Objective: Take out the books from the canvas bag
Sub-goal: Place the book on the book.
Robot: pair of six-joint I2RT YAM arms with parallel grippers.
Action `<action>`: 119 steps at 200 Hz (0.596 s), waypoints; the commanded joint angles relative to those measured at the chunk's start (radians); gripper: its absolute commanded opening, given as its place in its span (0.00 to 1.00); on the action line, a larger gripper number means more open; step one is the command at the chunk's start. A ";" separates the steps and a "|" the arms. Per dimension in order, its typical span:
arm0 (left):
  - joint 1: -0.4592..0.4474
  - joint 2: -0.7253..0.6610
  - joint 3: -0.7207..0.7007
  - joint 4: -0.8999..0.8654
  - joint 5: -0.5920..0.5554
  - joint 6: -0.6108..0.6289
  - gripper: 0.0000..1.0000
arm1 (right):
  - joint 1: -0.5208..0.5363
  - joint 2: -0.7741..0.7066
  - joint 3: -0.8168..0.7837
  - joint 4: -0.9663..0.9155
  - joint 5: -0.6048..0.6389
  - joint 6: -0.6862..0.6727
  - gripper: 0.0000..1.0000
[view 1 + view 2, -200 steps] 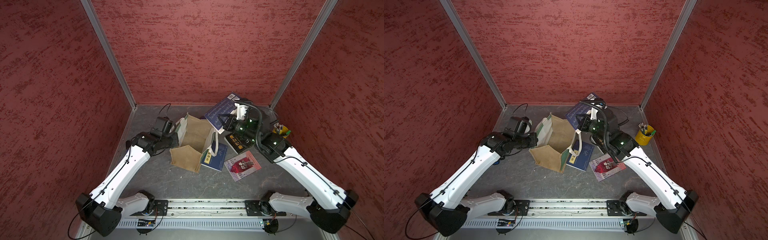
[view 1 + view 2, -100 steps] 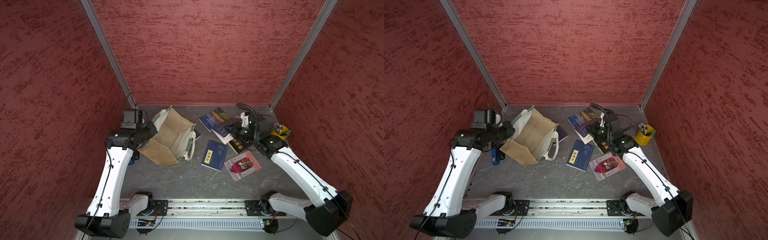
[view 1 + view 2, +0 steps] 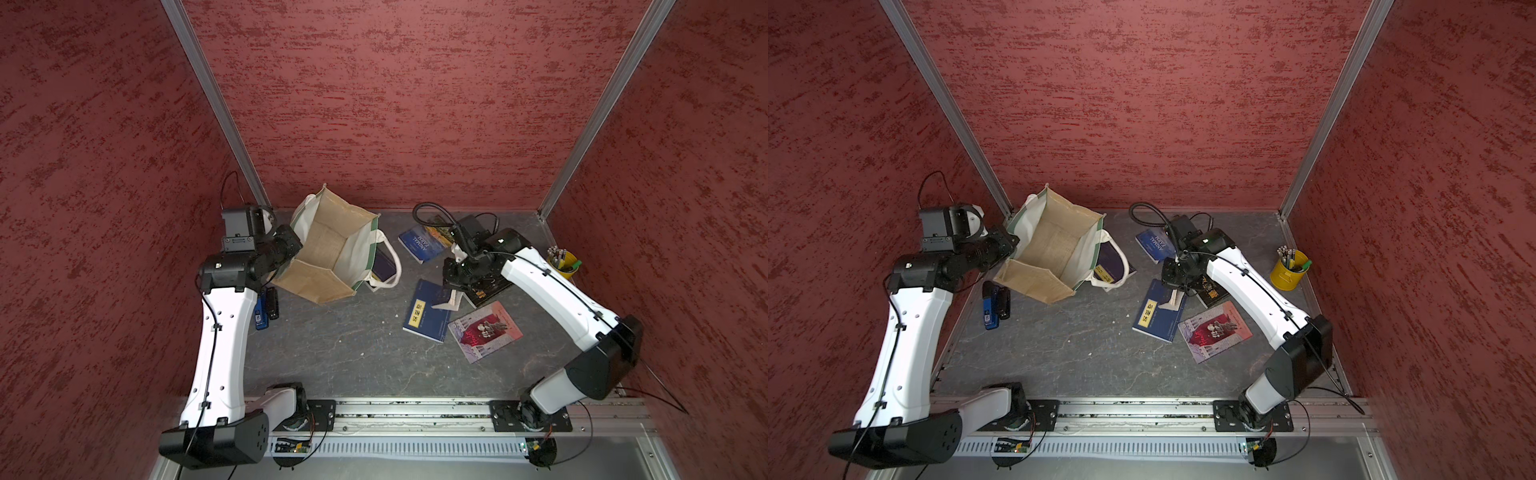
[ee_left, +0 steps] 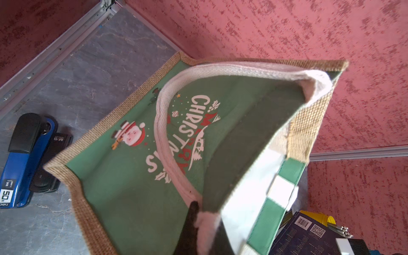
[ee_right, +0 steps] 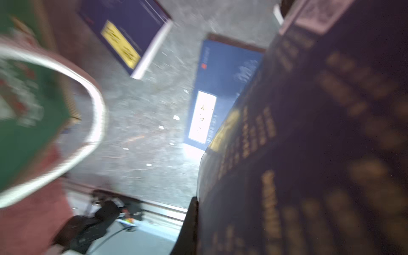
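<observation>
My right gripper moves down and back next, releasing its book onto the yellow-labelled navy book (image 3: 424, 311), since that spot lies clear of the canvas bag (image 3: 328, 253).
The canvas bag (image 3: 328, 253) (image 3: 1050, 249) is tipped at the back left with its mouth facing up. My left gripper (image 3: 291, 246) (image 4: 204, 223) is shut on its white strap handle by the green printed panel (image 4: 132, 176). My right gripper (image 3: 451, 286) (image 3: 1173, 282) is shut on a navy book (image 5: 309, 154), held edge-up over another navy book with a yellow label (image 3: 426, 311). The blue Animal Farm (image 3: 424, 245), a black book (image 3: 486, 286) and a pink-red book (image 3: 484, 330) lie on the table. One more navy book (image 3: 384, 262) lies under the bag's other handle.
A yellow pencil cup (image 3: 563, 264) stands at the right wall. A blue stapler (image 3: 262, 311) and a black one (image 3: 273, 301) lie beside my left arm. Red walls close in three sides, and a metal rail (image 3: 415, 411) runs along the front.
My left gripper has dragged the bag from the middle to the back left, uncovering a navy book. My right gripper has carried its book forward and lower, over the labelled navy book.
</observation>
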 commanded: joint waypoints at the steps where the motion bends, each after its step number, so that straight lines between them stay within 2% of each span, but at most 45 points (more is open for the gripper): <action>1: 0.014 -0.012 -0.005 0.073 0.010 0.017 0.00 | 0.090 0.088 0.014 -0.121 0.149 -0.034 0.00; 42: 0.074 -0.022 -0.005 0.081 0.014 0.007 0.00 | 0.247 0.278 0.063 -0.122 0.268 -0.047 0.00; 66: 0.105 -0.020 0.006 0.078 0.026 0.011 0.00 | 0.300 0.375 0.074 -0.121 0.307 -0.072 0.07; 74: 0.114 -0.022 0.008 0.075 0.026 0.014 0.00 | 0.314 0.406 0.086 -0.121 0.305 -0.087 0.15; 86: 0.125 -0.026 0.010 0.066 0.022 0.018 0.00 | 0.334 0.448 0.124 -0.120 0.281 -0.111 0.38; 91: 0.131 -0.028 0.009 0.063 0.020 0.017 0.00 | 0.342 0.462 0.148 -0.119 0.266 -0.119 0.45; 104: 0.140 -0.032 0.009 0.055 0.020 0.016 0.00 | 0.359 0.483 0.225 -0.105 0.222 -0.129 0.54; 119: 0.144 -0.037 0.016 0.048 0.018 0.016 0.00 | 0.363 0.478 0.325 -0.077 0.170 -0.125 0.59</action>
